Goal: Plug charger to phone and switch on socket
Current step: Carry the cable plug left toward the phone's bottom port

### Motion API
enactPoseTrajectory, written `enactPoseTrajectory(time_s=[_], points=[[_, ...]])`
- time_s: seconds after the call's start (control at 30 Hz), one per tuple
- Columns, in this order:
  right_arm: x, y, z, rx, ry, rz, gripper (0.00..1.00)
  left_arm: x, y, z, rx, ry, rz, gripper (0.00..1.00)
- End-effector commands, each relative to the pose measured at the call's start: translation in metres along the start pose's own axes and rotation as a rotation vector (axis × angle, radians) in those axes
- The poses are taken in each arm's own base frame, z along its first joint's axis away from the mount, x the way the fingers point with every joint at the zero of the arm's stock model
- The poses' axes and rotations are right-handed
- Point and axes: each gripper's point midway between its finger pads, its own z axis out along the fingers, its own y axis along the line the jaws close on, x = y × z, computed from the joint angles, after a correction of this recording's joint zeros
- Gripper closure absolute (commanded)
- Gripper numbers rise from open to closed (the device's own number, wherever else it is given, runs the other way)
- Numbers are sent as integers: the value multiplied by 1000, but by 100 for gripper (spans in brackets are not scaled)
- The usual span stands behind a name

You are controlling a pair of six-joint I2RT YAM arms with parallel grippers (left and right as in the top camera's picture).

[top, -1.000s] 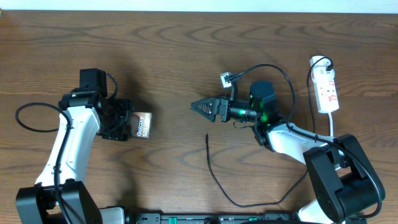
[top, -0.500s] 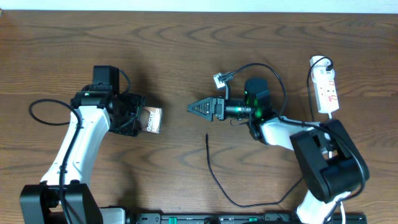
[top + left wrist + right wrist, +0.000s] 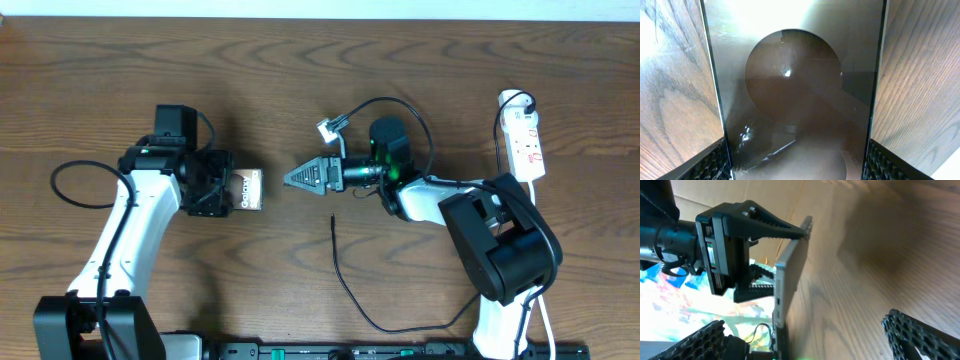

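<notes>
The phone's loose end [image 3: 253,190] [image 3: 781,287] lies to the left of my right gripper in the overhead view, jutting bare, so next I bring the open fingers that way around it.
My left gripper [image 3: 222,190] is shut on the phone [image 3: 247,190] and holds it at the left of the table. In the left wrist view the phone's glossy brownish face [image 3: 795,75] fills the space between my fingers [image 3: 715,165]. My right gripper [image 3: 293,179] is open and empty, pointing left, a short gap from the phone's right end. The right wrist view shows the phone edge-on [image 3: 790,270] ahead of the open fingers [image 3: 705,335]. The charger's black plug tip [image 3: 332,218] lies on the table below the right gripper; its cable [image 3: 350,295] curves towards the front edge. The socket [image 3: 525,140] lies at the far right.
The socket's white cord [image 3: 541,215] runs down the right side past the right arm's base. A small white connector [image 3: 329,126] on a black lead sticks up behind the right wrist. A black cable loop [image 3: 75,185] hangs left of the left arm.
My left gripper has carried the phone a little to the right. My right gripper has moved left, closer to the phone. The charger cable has not moved.
</notes>
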Motion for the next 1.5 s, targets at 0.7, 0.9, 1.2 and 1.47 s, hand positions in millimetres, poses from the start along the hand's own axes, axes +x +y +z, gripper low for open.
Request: enactPoseTrajectory(time_s=[0.7,0.9,1.2,1.47], points=[[9,1,46,81,-37,5,1,49,-14,7,47,-26,-64,92],[9,1,46,81,-37,5,1,54,-13,8,43,-19,-49,93],[10,2,46,76,-31,6,1,54,-13,8,42,-18,-48,92],[10,2,46,77,-32,5,1,54,-13,8,42,-19,-47,93]])
